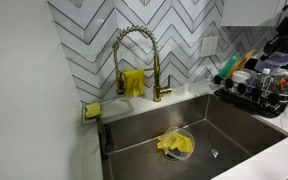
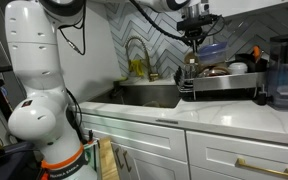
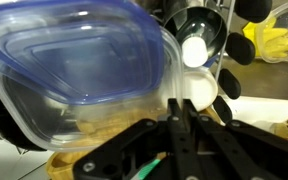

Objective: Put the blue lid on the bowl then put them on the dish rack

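Observation:
The black dish rack point(image 2: 224, 88) is below my gripper, so the lidded bowl, still hanging just above it, should next go down onto the rack's contents, and my gripper should release the lid.
In the wrist view the blue lid point(image 3: 84, 55) sits on a clear bowl point(image 3: 39, 115) and fills the upper left. My gripper point(image 3: 181, 102) comes in from the bottom, its fingers pinched shut on the lidded bowl's near edge. In an exterior view the gripper point(image 2: 196, 36) holds the lid point(image 2: 213, 49) and bowl just above the black dish rack point(image 2: 224, 88) on the counter. From the other side the rack point(image 1: 246, 98) stands at the right beside the sink, with a blue patch above it that is probably the lid point(image 1: 275, 68).
Something wooden and a green-handled utensil point(image 3: 149, 168) lie in the rack under the bowl. The steel sink point(image 1: 144, 135) holds something yellow in a clear dish. A gold faucet point(image 1: 134, 55) and a sponge point(image 1: 92, 110) stand behind it.

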`<state>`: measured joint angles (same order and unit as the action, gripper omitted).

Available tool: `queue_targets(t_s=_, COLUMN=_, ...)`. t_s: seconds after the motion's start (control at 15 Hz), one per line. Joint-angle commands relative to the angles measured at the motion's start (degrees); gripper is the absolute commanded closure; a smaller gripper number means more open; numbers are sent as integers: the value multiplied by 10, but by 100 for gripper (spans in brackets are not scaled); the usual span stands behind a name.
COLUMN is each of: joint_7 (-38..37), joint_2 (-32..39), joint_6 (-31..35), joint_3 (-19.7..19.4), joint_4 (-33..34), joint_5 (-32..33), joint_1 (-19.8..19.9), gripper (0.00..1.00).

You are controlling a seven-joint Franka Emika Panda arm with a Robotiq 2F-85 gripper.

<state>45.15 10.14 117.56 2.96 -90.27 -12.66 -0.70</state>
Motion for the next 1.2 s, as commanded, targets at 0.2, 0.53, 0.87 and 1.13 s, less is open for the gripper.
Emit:
queue_targets(t_s=0.2, joint_7=40, joint_2=42, joint_6=-17, joint_3=14, joint_4=25, joint_5=-83, joint_1=26, gripper=98)
queue_targets(t_s=0.53, joint_7=49, joint_2=54, joint_6=-47, joint_3=17, joint_4=39, joint_5=-126, joint_1=36, gripper=98)
queue_targets(t_s=0.87, joint_7=7, joint_2=56, joint_6=-50, joint_3=9, joint_4=40, joint_5=-115, joint_1=34, gripper=98)
queue_targets(t_s=1.13, joint_7=-28, joint_2=53, joint_6=-44, joint_3=8, joint_4=37, joint_5=-107, joint_1=32, gripper=98)
